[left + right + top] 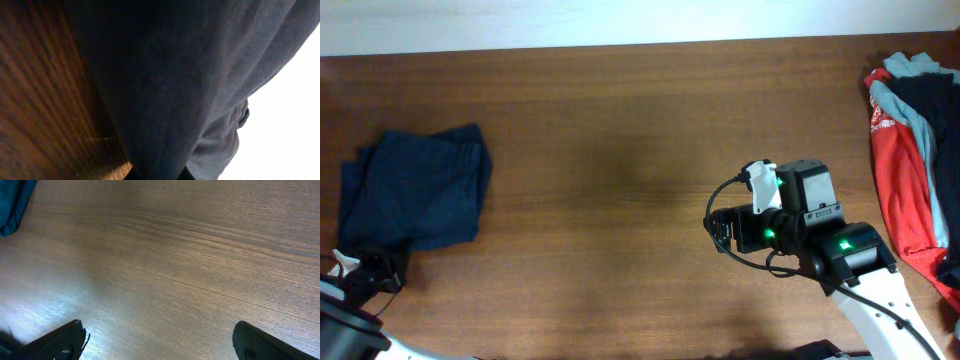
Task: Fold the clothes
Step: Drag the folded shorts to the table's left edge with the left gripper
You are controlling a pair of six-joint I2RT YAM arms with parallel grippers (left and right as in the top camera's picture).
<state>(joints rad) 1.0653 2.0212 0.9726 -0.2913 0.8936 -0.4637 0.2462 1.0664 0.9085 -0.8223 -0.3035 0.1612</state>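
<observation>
My left gripper shifts outward and toward the table's bare middle next, then releases the corner of the clothes, since the navy clothes (417,187) lie at the table's side.
The dark navy clothes (417,187) lie bunched and partly folded at the table's left side. My left gripper (372,268) is at their near left corner, and in the left wrist view the navy cloth (165,85) runs down between the two fingertips (157,176), so it is shut on the cloth. My right gripper (720,230) is open and empty over bare wood right of the middle. In the right wrist view its fingers (160,345) are spread wide, with a corner of the navy cloth (12,205) at the far top left.
A pile of other garments lies at the right edge: a red one with white print (905,170), a light grey-blue one (918,95) and a dark one. The wooden table (620,150) spans the view, with its far edge along the top.
</observation>
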